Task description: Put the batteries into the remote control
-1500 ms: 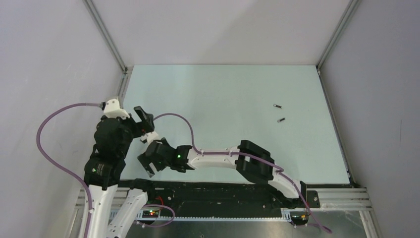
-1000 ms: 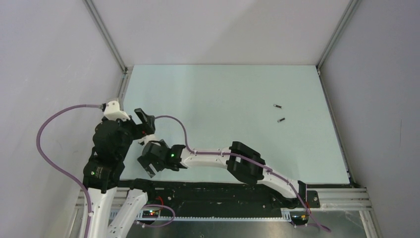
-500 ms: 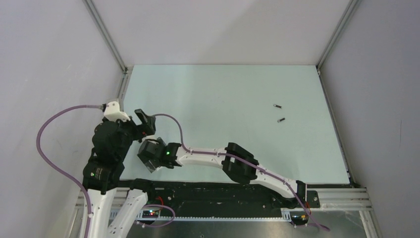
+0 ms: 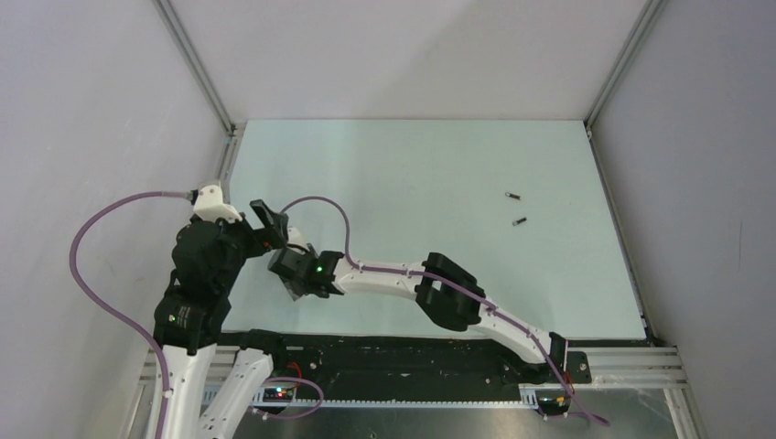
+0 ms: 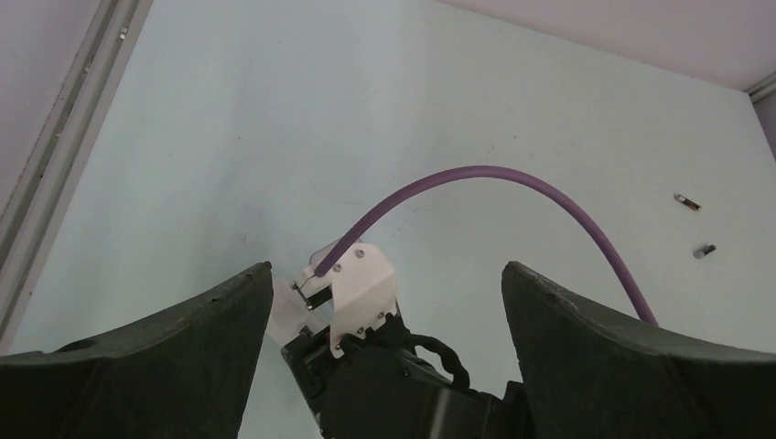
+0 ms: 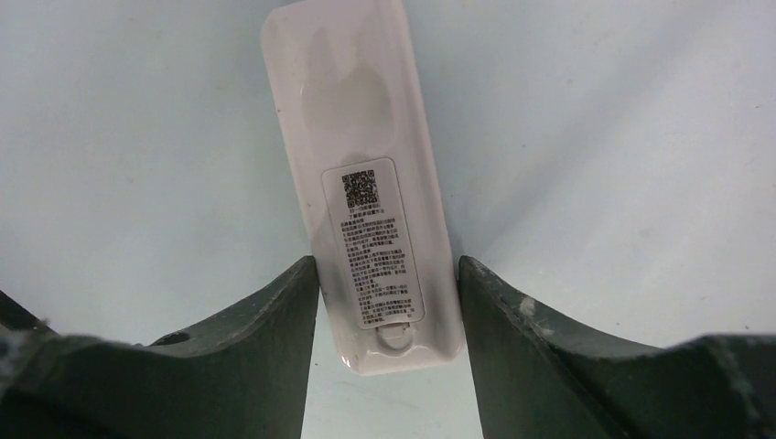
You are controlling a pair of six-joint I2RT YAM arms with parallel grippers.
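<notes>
My right gripper is crowded here by my left gripper, so it should carry the remote control (image 6: 366,174) toward the right in the top view and release it on the tabletop's near middle.
The remote control (image 6: 366,174) lies back up on the pale table, a QR label on its white back. My right gripper (image 6: 388,265) straddles its near end, one dark finger against each long side. From above, the right gripper (image 4: 293,279) sits at the table's near left and covers the remote. The left gripper (image 5: 386,274) hangs wide open just above the right wrist, holding nothing; in the top view the left gripper (image 4: 273,229) is right beside it. Two batteries (image 4: 513,196) (image 4: 521,221) lie far off at the right, also seen as small dark batteries (image 5: 686,202) (image 5: 704,250).
A purple cable (image 5: 476,174) arcs from the right wrist's white camera mount (image 5: 359,291) across the left wrist view. Grey walls and metal rails (image 4: 197,69) enclose the table. The black base rail (image 4: 412,357) runs along the near edge.
The right gripper has moved away from the table's near edge, closer under the left gripper, and its jaws have narrowed onto the remote's sides. The left gripper has barely moved.
</notes>
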